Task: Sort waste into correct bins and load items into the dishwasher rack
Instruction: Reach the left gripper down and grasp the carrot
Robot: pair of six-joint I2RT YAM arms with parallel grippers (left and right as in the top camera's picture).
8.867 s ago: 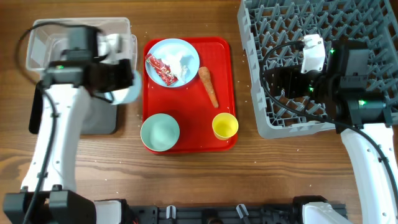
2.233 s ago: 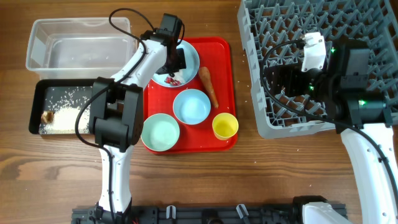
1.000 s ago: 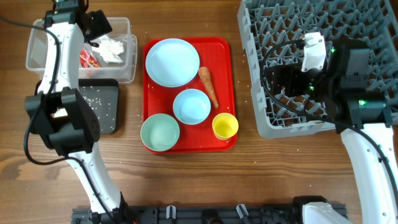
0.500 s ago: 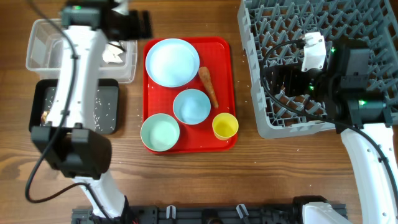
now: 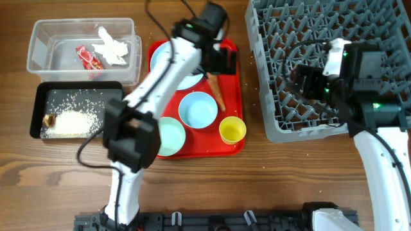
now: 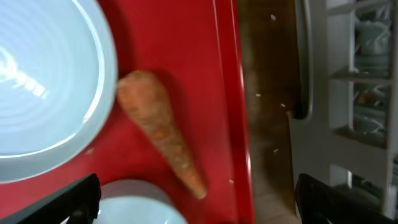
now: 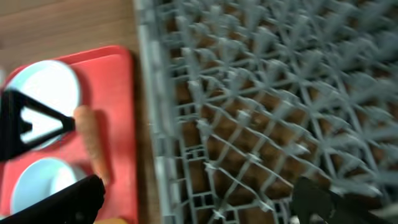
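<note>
Next, my left gripper turns and lowers to the middle of the orange carrot point(image 5: 216, 92) point(image 6: 160, 131).
An orange carrot point(image 5: 216, 91) point(image 6: 163, 134) lies on the red tray point(image 5: 231, 77), between the pale blue plate point(image 6: 43, 93) and the tray's right rim. My left gripper point(image 5: 221, 63) point(image 6: 199, 206) hovers open just above the carrot, with nothing between its fingers. The blue bowl point(image 5: 198, 109), yellow cup point(image 5: 232, 129) and green bowl point(image 5: 172, 136) stand on the tray. In the clear tub point(image 5: 48, 45) lie a red wrapper point(image 5: 88, 58) and a white tissue point(image 5: 110, 46). Rice point(image 5: 74, 120) and a brown scrap point(image 5: 48, 119) sit in the black tray point(image 5: 106, 90). My right gripper point(image 5: 303, 82) point(image 7: 193, 202) is open over the grey rack point(image 5: 334, 32) point(image 7: 267, 106).
The left arm stretches across the tray and hides part of the plate and the green bowl. A few rice grains point(image 5: 253, 96) dot the wood between the red tray and the rack. The rack's left wall point(image 6: 311, 74) stands close beside the tray's right rim.
My left arm has swung right from the clear tub to above the carrot on the red tray. The right gripper has opened a little wider and shifted slightly over the rack.
</note>
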